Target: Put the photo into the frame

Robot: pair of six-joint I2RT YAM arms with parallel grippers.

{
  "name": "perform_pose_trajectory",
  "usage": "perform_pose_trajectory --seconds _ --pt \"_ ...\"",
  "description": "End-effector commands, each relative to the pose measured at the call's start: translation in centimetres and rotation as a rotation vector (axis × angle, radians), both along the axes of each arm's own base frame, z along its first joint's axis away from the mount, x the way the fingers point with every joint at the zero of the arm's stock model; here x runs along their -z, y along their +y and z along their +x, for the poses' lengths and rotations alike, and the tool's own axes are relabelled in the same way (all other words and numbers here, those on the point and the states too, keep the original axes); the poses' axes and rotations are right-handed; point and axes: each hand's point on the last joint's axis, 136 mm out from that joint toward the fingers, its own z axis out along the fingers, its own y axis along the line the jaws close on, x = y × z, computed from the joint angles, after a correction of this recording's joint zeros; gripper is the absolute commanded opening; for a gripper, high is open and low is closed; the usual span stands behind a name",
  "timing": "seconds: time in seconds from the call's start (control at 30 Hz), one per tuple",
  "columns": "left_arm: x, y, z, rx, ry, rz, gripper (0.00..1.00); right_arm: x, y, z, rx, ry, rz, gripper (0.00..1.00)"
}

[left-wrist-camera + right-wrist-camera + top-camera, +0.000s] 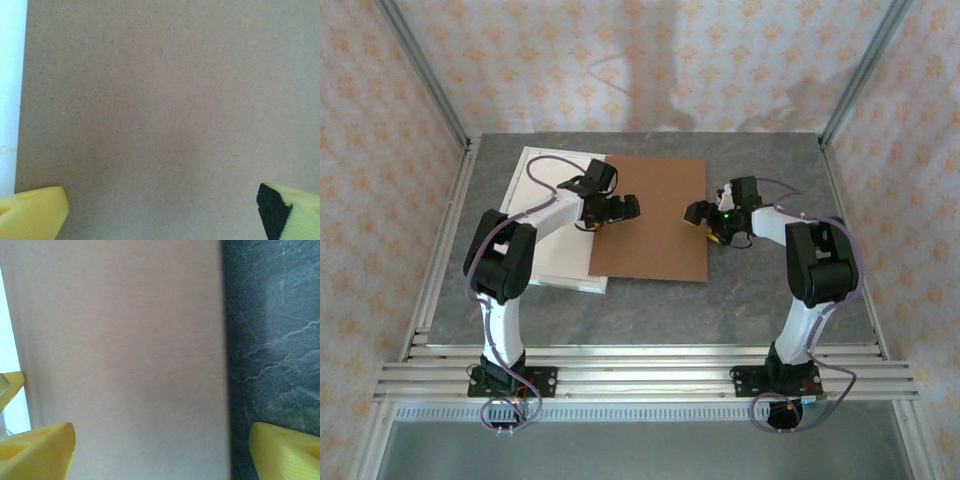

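Note:
I will tilt my right gripper toward the board next, and then I will close its fingers on the board's edge farthest from the white frame.
A plain brown backing board [650, 218] lies flat in the middle of the table. Its left edge overlaps the white frame [552, 215], which rests on the table under my left arm. The photo is hidden. My left gripper [620, 209] hovers open over the board's left part; in the left wrist view the left gripper [162, 215] has only bare board [160, 100] between its yellow fingertips [35, 212]. My right gripper [698, 214] is open at the board's right edge. In the right wrist view the right gripper [160, 452] straddles that edge, one finger [285, 450] over the table.
The dark grey stone-pattern table [650, 310] shows bare in front of the board and to its right [275, 315]. Metal posts and patterned cloth walls [640, 60] close in the back and sides. A white strip of the frame [10, 100] runs along the board's left edge.

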Motion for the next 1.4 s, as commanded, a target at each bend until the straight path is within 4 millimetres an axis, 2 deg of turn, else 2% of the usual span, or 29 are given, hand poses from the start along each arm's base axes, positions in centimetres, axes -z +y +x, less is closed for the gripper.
perform_pose_trajectory --seconds 0.0,0.2,0.3,0.4,0.47,0.63,0.77,0.9,0.97,1.0,1.1,1.17,1.23,1.27,1.37 --pt "5.1 2.1 -1.7 -0.033 0.119 0.052 1.00 0.8 -1.8 -0.2 0.026 0.003 -0.111 0.91" --pt "5.2 2.0 -1.6 -0.031 0.115 0.041 1.00 1.0 -0.8 -0.4 0.004 0.013 -0.052 0.89" --pt "5.1 1.9 -1.6 -0.028 0.115 0.037 1.00 0.8 0.3 -0.3 -0.016 0.011 0.024 0.84" --pt "4.9 1.9 -1.6 -0.028 0.114 0.035 1.00 -0.4 1.4 0.0 -0.031 -0.014 0.112 0.77" --pt "4.8 1.8 -1.5 -0.028 0.113 0.035 1.00 -1.1 1.8 0.1 -0.036 -0.024 0.154 0.70" --pt "4.2 1.7 -1.4 -0.026 0.105 0.028 1.00 -2.6 2.5 0.5 -0.044 -0.040 0.247 0.46" --pt "3.1 1.8 -1.1 -0.029 0.087 0.028 1.00 -3.3 2.5 0.6 -0.021 -0.023 0.288 0.35" --pt "0.3 1.5 0.1 -0.033 0.018 0.005 1.00 -5.4 3.0 0.9 -0.015 -0.023 0.361 0.18" --pt "-1.9 1.9 1.1 -0.047 -0.024 -0.005 1.00 -7.0 3.1 0.9 -0.019 -0.043 0.376 0.03" --pt "-3.3 2.2 1.8 -0.059 -0.051 -0.016 1.00 -8.0 3.1 0.8 -0.024 -0.055 0.378 0.00" --pt "-6.8 4.1 3.7 -0.101 -0.116 -0.048 1.00 -11.2 3.3 0.6 -0.043 -0.101 0.409 0.00" --pt "-8.1 6.1 5.0 -0.137 -0.143 -0.050 1.00 -13.3 3.4 0.6 -0.044 -0.123 0.436 0.00" --pt "-9.2 9.1 6.1 -0.195 -0.160 -0.055 1.00 -15.3 3.3 0.8 -0.024 -0.126 0.443 0.00" --pt "-10.9 10.7 6.3 -0.227 -0.196 -0.067 1.00 -16.0 3.3 0.9 -0.013 -0.126 0.444 0.00" --pt "-11.4 16.2 7.1 -0.347 -0.221 -0.079 1.00 -18.1 2.9 1.4 0.029 -0.143 0.442 0.00"
